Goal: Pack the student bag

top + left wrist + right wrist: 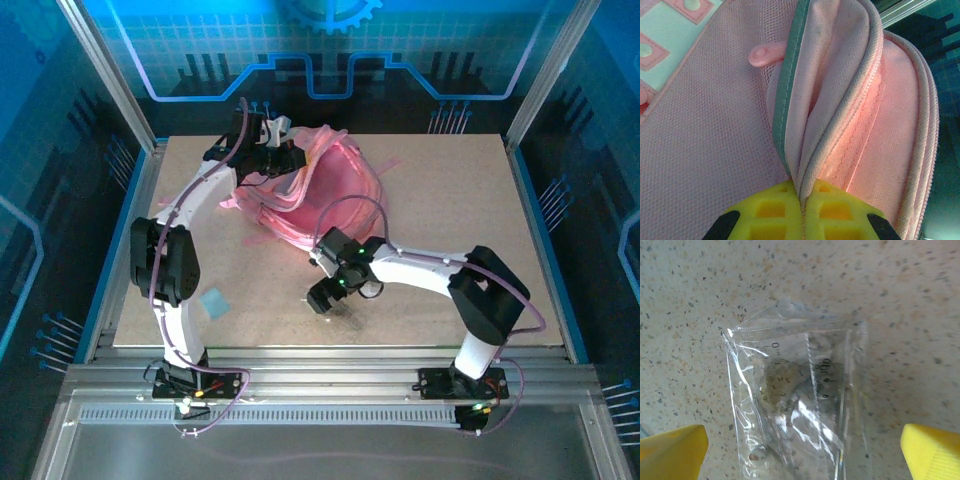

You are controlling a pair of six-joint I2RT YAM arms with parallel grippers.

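The packet's body (343,316) (799,432) lies flat on the tabletop below my right gripper, already between its spread fingers. My right gripper will lower and close on it next.
The student bag (330,195) lies at the back middle of the table, pink and soft, with its mouth gaping toward the right. My left gripper (268,158) is at the bag's back left rim. In the left wrist view that gripper (802,200) is shut on a fold of the bag's (715,125) zip edge, the yellow fingertips (770,210) pressed together on the cloth. My right gripper (330,297) hovers in front of the bag over a clear plastic packet (348,312). In the right wrist view the gripper (802,452) is open, with the packet of transparent rulers (795,405) flat on the table between its spread fingers (672,450).
A small pale blue square (213,303) lies on the table beside the left arm. A pink zip pull (765,54) sticks out on the bag's mesh panel. Metal rails (320,385) run along the near edge, and frame posts stand at the back corners.
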